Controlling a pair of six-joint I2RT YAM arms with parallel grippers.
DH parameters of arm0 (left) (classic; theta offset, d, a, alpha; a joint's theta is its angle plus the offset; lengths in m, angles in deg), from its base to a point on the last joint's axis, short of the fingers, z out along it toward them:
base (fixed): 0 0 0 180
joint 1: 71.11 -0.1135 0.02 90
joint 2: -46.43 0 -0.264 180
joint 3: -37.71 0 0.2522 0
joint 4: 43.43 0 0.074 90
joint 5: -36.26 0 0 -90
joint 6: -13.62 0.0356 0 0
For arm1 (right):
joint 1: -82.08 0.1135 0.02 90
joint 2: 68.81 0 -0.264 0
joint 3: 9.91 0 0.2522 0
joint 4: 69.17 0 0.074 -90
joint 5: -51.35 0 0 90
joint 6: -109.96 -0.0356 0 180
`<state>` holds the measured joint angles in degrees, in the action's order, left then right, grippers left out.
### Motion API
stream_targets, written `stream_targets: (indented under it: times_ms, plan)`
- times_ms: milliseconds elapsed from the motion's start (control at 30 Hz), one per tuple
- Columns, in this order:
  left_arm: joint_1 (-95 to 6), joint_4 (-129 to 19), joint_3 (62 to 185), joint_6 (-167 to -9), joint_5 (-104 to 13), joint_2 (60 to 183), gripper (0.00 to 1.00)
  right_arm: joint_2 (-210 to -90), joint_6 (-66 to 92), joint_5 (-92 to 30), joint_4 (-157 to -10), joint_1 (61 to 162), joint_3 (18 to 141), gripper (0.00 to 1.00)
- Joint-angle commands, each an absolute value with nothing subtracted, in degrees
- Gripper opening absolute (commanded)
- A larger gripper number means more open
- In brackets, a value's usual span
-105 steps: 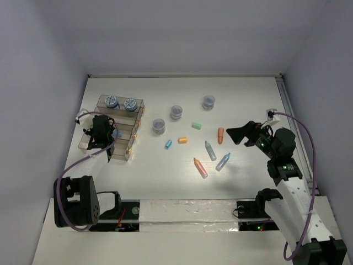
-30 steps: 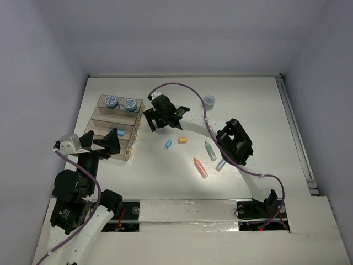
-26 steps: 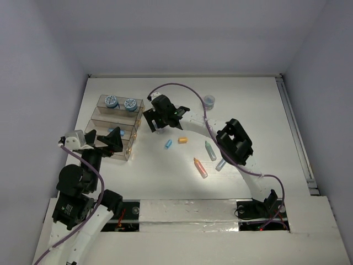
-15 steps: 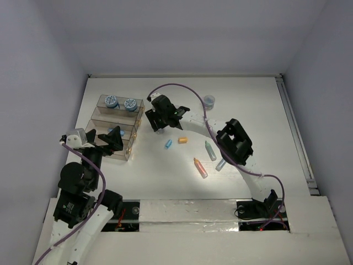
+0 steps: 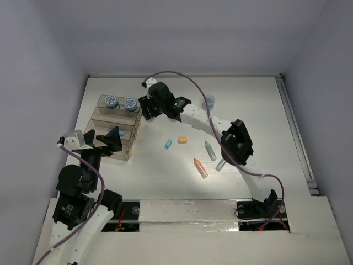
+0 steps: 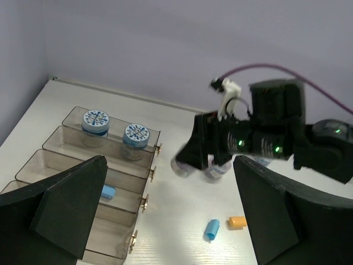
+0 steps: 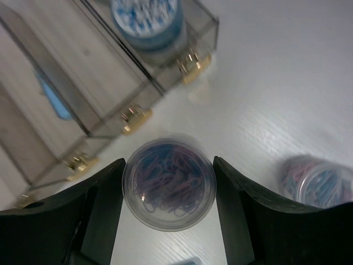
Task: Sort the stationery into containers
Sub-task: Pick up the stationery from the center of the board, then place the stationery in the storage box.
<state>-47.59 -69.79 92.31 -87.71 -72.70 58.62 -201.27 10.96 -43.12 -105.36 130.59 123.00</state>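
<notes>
Left of my right gripper in the top view is the empty tray beside the blue-topped jars, so I will carry the clear jar over the empty tray's rim, lower and release.
My right gripper [image 5: 149, 108] is shut on a clear round jar [image 7: 169, 185] full of coloured paper clips, held just off the table beside the containers [image 5: 122, 112], near the back tray's end. In the left wrist view the jar [image 6: 185, 165] hangs under the black fingers. Two blue-topped jars [image 5: 111, 101] [image 5: 130, 104] stand in the back tray, and a blue piece [image 5: 117, 132] lies in a tray nearer me. My left gripper [image 5: 102, 139] hovers open above the nearest trays, holding nothing.
Another clip jar [image 7: 320, 182] stands on the table just right of the held one, and a third jar [image 5: 208, 101] farther back. A blue cap [image 5: 169, 144], orange cap [image 5: 182, 140], green pen [image 5: 210, 150], orange-pink pen [image 5: 200, 167] and pale blue pen [image 5: 222, 164] lie mid-table.
The right gripper closed on the jar and carried it back and left toward the back tray. The left arm has pulled back from over the trays and now stays still.
</notes>
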Motion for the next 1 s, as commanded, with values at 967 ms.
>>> stream_targets:
  times_ms: [967]
  plan:
    - [-44.57, -66.77, 92.07, -87.1, -75.01, 56.98, 0.99, -216.29, 3.17, -28.45, -88.02, 132.26, 143.6, 0.4]
